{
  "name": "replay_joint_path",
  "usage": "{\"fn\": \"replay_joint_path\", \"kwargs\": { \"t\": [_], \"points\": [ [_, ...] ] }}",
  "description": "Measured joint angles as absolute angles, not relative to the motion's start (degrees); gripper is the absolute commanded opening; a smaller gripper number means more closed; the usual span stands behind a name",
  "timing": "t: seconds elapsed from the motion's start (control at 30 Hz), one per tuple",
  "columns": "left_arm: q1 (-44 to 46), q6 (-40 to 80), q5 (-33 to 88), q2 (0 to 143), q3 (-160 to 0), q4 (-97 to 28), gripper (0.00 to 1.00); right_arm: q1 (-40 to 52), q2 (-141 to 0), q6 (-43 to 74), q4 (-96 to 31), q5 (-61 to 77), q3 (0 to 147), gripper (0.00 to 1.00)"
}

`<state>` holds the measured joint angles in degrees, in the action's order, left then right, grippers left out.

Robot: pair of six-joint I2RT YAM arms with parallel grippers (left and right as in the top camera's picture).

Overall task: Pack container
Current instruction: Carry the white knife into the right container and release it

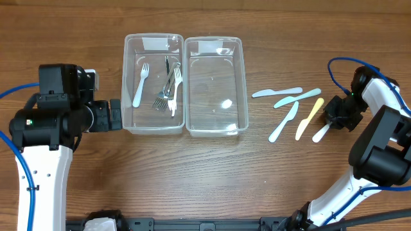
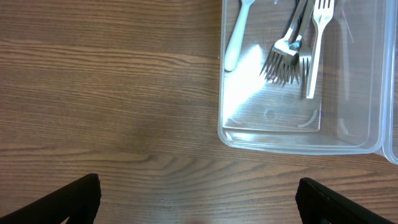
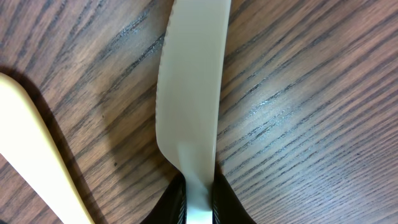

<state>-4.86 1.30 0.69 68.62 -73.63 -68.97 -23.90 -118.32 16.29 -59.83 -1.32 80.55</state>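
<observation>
The robot's right gripper will next lift the white knife past the other knives and then lower it into the empty container point(image 1: 216, 88), because the other container holds forks.
Two clear plastic containers stand side by side. The left container point(image 1: 128, 83) holds several forks point(image 1: 168, 86), also in the left wrist view point(image 2: 292, 56). The right container point(image 1: 215, 125) is empty. Several plastic knives lie to its right: a pale blue knife point(image 1: 277, 92), a teal knife point(image 1: 297, 98), a light blue knife point(image 1: 283, 122) and a yellow knife point(image 1: 309, 118). My right gripper point(image 1: 332, 120) is shut on a white knife point(image 3: 193, 87) lying on the table. My left gripper point(image 2: 199, 205) is open and empty, left of the left container.
The wooden table point(image 1: 77, 32) carries everything. The yellow knife point(image 3: 37, 155) lies close to the left of the white one. Blue cables run along both arms.
</observation>
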Motion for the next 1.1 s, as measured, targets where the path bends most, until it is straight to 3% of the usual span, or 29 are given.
{"fn": "replay_joint_path", "kwargs": {
  "t": [0.37, 0.57, 0.7, 0.8, 0.97, 1.1],
  "points": [
    [-4.9, 1.1, 0.7, 68.6, -73.6, -69.0, 1.00, -23.8, -117.4, 16.3, -63.3, -1.6, 80.9, 0.04],
    [-4.9, 1.1, 0.7, 68.6, -73.6, -69.0, 1.00, -21.0, -105.6, 15.9, -67.3, -0.3, 83.2, 0.04],
    [-4.9, 1.1, 1.0, 68.6, -73.6, -68.9, 1.00, -10.5, -95.3, 14.5, -72.3, 0.2, 89.3, 0.04],
    [-4.9, 1.1, 1.4, 68.6, -73.6, -69.0, 1.00, 2.7, -93.0, 13.9, -76.8, -0.6, 95.5, 0.04],
    [-4.9, 1.1, 1.5, 68.6, -73.6, -69.0, 1.00, 21.3, -93.5, 13.5, -72.2, -0.4, 97.8, 0.04],
    [-4.9, 1.1, 1.5, 68.6, -73.6, -69.0, 1.00, 27.1, -95.7, 13.4, -68.1, -0.4, 97.9, 0.04]
  ]
}}
